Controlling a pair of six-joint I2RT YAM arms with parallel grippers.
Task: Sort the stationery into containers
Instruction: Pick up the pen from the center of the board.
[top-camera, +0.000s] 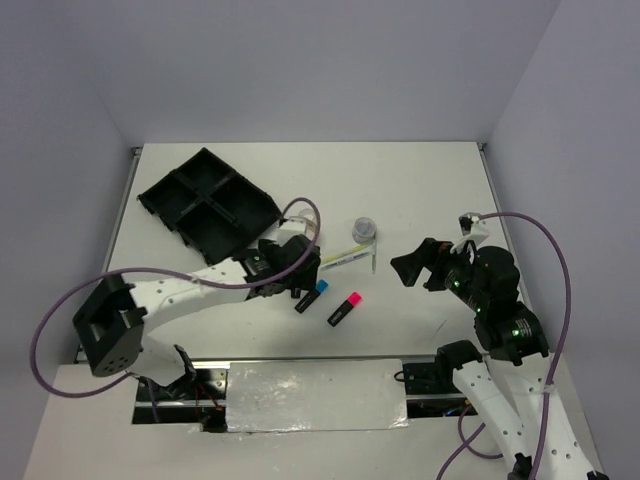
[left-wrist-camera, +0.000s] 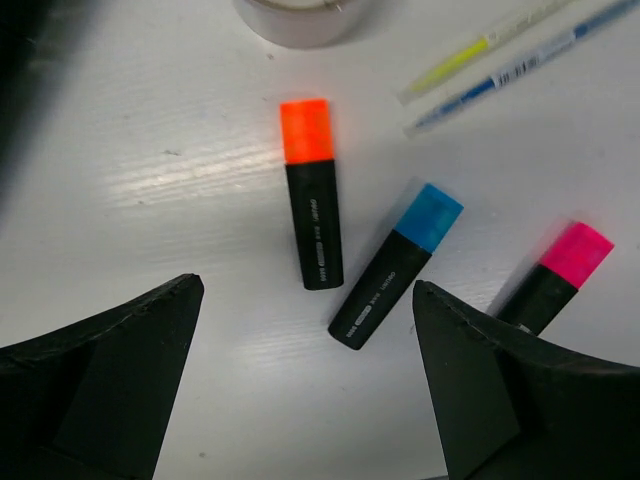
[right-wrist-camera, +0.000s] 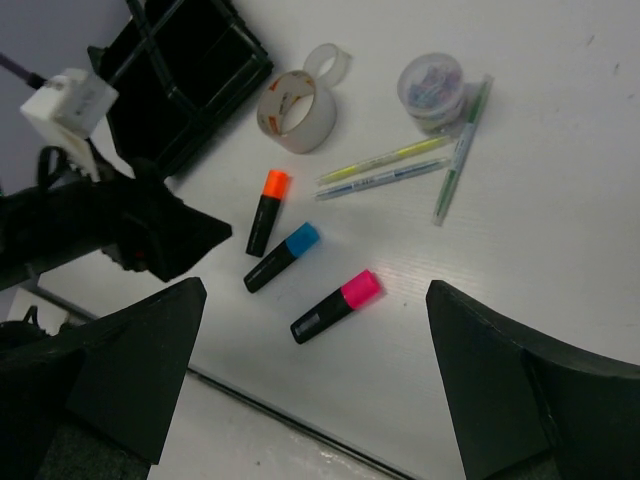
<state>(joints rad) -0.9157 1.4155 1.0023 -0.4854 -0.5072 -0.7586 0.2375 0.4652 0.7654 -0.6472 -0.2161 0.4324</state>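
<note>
Next, my left gripper moves down with its opening narrowing onto the orange-capped highlighter's black body (left-wrist-camera: 316, 226), since the blue-capped (left-wrist-camera: 395, 268) one also reaches between the gripper's open fingers.
Three black highlighters lie side by side on the white table: orange-capped (left-wrist-camera: 310, 195), blue-capped (left-wrist-camera: 395, 268) and pink-capped (left-wrist-camera: 560, 275). My left gripper (left-wrist-camera: 308, 290) is open and empty, hovering just above them; in the top view (top-camera: 300, 270) it hides the orange one. Thin pens (right-wrist-camera: 385, 160) lie beyond, next to a greyish tape roll (right-wrist-camera: 290, 110) and a smaller clear ring (right-wrist-camera: 327, 65). The black four-compartment tray (top-camera: 160, 195) stands at the far left with nothing showing in it. My right gripper (right-wrist-camera: 318, 288) is open and empty, held high to the right of the stationery.
A small clear round tub (top-camera: 365, 230) with coloured contents stands by the pens. A green pen (right-wrist-camera: 460, 165) leans beside it. The left arm (top-camera: 180, 290) lies across the near left of the table. The table's front edge runs just below the highlighters.
</note>
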